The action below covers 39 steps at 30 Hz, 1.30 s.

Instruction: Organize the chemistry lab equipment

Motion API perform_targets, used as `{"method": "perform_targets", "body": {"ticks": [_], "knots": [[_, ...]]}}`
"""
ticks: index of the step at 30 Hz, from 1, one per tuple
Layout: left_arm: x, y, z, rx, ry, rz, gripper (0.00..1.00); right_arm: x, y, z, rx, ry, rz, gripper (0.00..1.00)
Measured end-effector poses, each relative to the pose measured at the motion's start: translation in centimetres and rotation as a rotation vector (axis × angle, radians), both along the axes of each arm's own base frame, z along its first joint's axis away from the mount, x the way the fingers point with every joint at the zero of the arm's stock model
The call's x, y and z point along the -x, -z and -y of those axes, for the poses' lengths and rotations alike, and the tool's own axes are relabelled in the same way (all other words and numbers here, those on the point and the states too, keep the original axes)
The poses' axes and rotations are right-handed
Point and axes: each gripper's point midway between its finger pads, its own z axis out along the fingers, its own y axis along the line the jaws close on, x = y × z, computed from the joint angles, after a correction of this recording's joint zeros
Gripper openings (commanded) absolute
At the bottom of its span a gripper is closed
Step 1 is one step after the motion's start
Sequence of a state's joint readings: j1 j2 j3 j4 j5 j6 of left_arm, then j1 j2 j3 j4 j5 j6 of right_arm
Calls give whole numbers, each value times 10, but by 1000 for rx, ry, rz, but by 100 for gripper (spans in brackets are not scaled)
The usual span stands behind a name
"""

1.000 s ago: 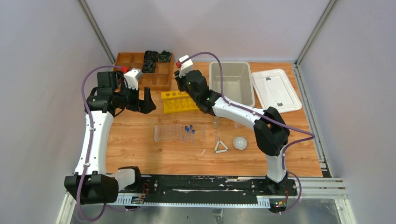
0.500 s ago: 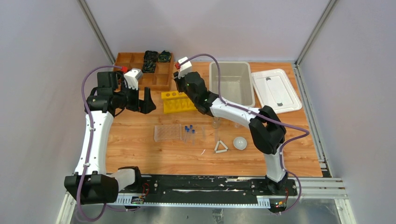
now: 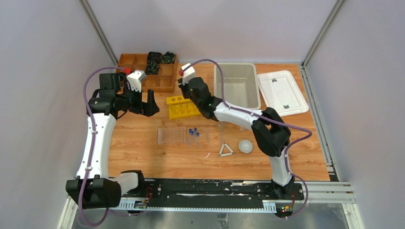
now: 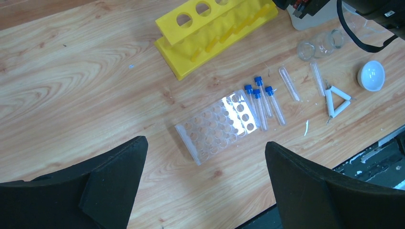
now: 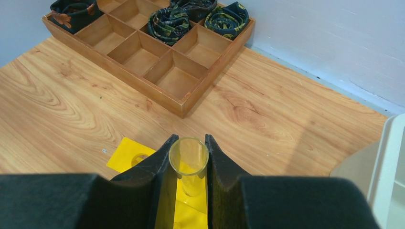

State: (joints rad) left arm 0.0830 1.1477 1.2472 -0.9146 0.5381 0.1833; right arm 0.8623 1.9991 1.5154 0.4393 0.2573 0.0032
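The clear glass tube already points upright, so the robot's right gripper will next lower a little toward the yellow rack's row of holes [image 3: 186, 99] [image 5: 192, 185] and then open.
My right gripper [image 5: 189, 143] is shut on a clear glass tube [image 5: 189, 160], held upright with its open mouth up, right over the yellow rack [image 5: 126, 157]. In the top view that gripper [image 3: 193, 97] hangs above the rack's [image 3: 184, 107] right half. My left gripper [image 4: 205, 186] [image 3: 148, 104] is open and empty, high above the table left of the rack. Below it lie the clear plastic tube rack [image 4: 219, 126], blue-capped tubes [image 4: 261, 98], two uncapped tubes [image 4: 290, 83], two beakers [image 4: 321, 44], the white triangle frame [image 4: 338, 100] and the white dish [image 4: 371, 75].
A wooden compartment tray [image 3: 145, 71] with dark rolled items stands at the back left. An off-white bin [image 3: 236, 86] and its white lid [image 3: 282, 91] sit at the back right. The black rail [image 3: 205, 188] runs along the near edge.
My right gripper has moved slightly down over the yellow rack, still holding the tube. The left arm has not moved.
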Motion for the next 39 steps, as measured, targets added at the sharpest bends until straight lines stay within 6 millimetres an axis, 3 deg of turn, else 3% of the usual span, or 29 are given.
{"method": "perform_targets", "body": {"ticks": [8,16,22,23,30,33,36,39], "knots": [[0,0,0,0,0,-1,100,-1,5,-1,-1,4,-10,0],[-1,2,0,-1,-1,-6,100,-7,48,-4,24,34,-66,0],[-3,3,-2,-5,-7,-12,100,-10,48,0,12,65,-68,0],[-3,4,-3,-5,-9,-15,100,-10,48,0,9,68,-68,2],[-4,4,-4,-5,-13,-17,100,-10,47,1,-21,85,-82,50],[-5,2,-4,-5,-13,-12,100,-8,43,4,-35,97,-101,60],[-5,1,-4,-5,-14,-9,100,-2,24,10,-50,105,-111,69],[-4,-1,-5,-6,-17,-1,100,10,-15,20,-84,110,-97,70]]}}
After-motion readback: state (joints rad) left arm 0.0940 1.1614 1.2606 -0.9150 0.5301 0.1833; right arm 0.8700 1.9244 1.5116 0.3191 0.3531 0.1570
